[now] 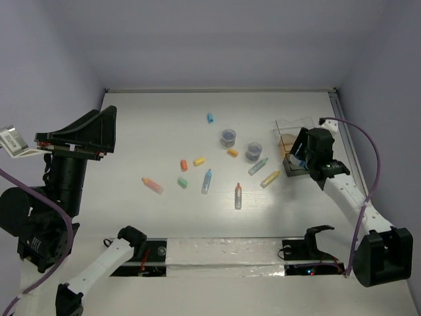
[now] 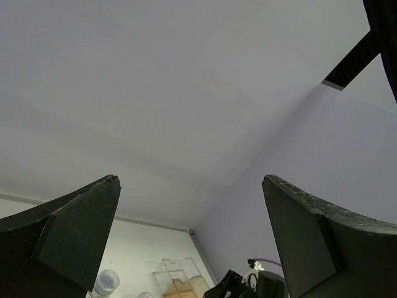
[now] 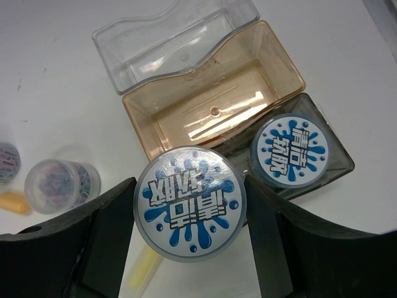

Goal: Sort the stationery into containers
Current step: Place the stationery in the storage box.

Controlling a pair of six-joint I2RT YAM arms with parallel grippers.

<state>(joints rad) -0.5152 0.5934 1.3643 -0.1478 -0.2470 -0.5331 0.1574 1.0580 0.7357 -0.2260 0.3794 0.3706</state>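
Note:
My right gripper shifts slightly toward the pens next, then lowers over the dark box's empty end (image 1: 291, 168) (image 3: 239, 159), since that box already holds a matching round tub.
My right gripper (image 3: 190, 197) is shut on a round blue-and-white tub and holds it just over the containers (image 3: 214, 102). These are a clear box (image 3: 177, 40), a tan box and a dark box (image 3: 332, 167) that holds a second round tub (image 3: 291, 150). In the top view the right gripper (image 1: 297, 160) hangs over the containers (image 1: 286, 131). Pens lie mid-table: light blue (image 1: 207, 181), orange-red (image 1: 238, 195), grey-green (image 1: 257, 166), yellow (image 1: 270, 178). My left gripper (image 1: 108, 130) is open, empty and raised at the far left, aimed at the wall (image 2: 189, 180).
Two small round jars (image 1: 228, 137) (image 1: 254, 151) stand mid-table; one holds coloured clips (image 3: 62, 184). Small pieces lie around: blue (image 1: 210, 118), orange (image 1: 232, 153), yellow (image 1: 199, 160), green (image 1: 183, 182), plus an orange-pink pen (image 1: 152, 185). The table's right edge (image 1: 345, 131) runs beside the containers.

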